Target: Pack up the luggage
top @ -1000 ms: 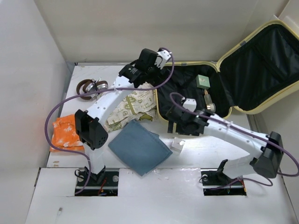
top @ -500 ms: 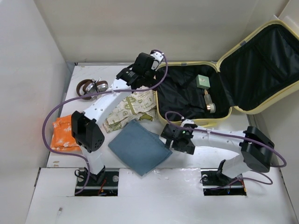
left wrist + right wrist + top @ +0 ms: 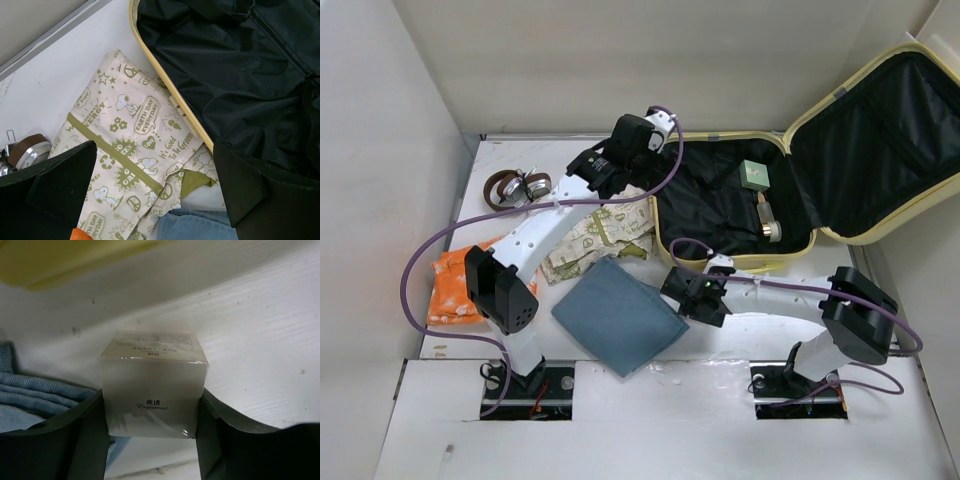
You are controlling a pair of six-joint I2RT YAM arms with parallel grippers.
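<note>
Bare lining (image 3: 718,180) beside the green box is outward of the right gripper, past the luggage's rim, so the robot should next lift the white box over with that gripper, lower it and release it.
The luggage (image 3: 720,262) lies open at the back right, pale yellow with black lining and its lid (image 3: 880,140) leaning back. Its rim (image 3: 170,92) crosses the left wrist view, and a yellow edge of the luggage (image 3: 60,260) shows in the right wrist view. My right gripper (image 3: 698,300) is on the table in front of it, shut on a small white box (image 3: 152,385), with both fingers against the box's sides. My left gripper (image 3: 608,168) hangs open above a cream cartoon-print cloth (image 3: 120,150) beside the rim, holding nothing.
A folded blue denim piece (image 3: 618,312) lies just left of the white box. The print cloth (image 3: 600,232) lies behind it. An orange packet (image 3: 455,285) and a pair of brown headphones lie far left. A green box (image 3: 754,175) and a small bottle (image 3: 766,218) rest inside the luggage.
My right arm swung back from the luggage's front edge to the table and its jaws closed on the white box. The left arm shifted only slightly.
</note>
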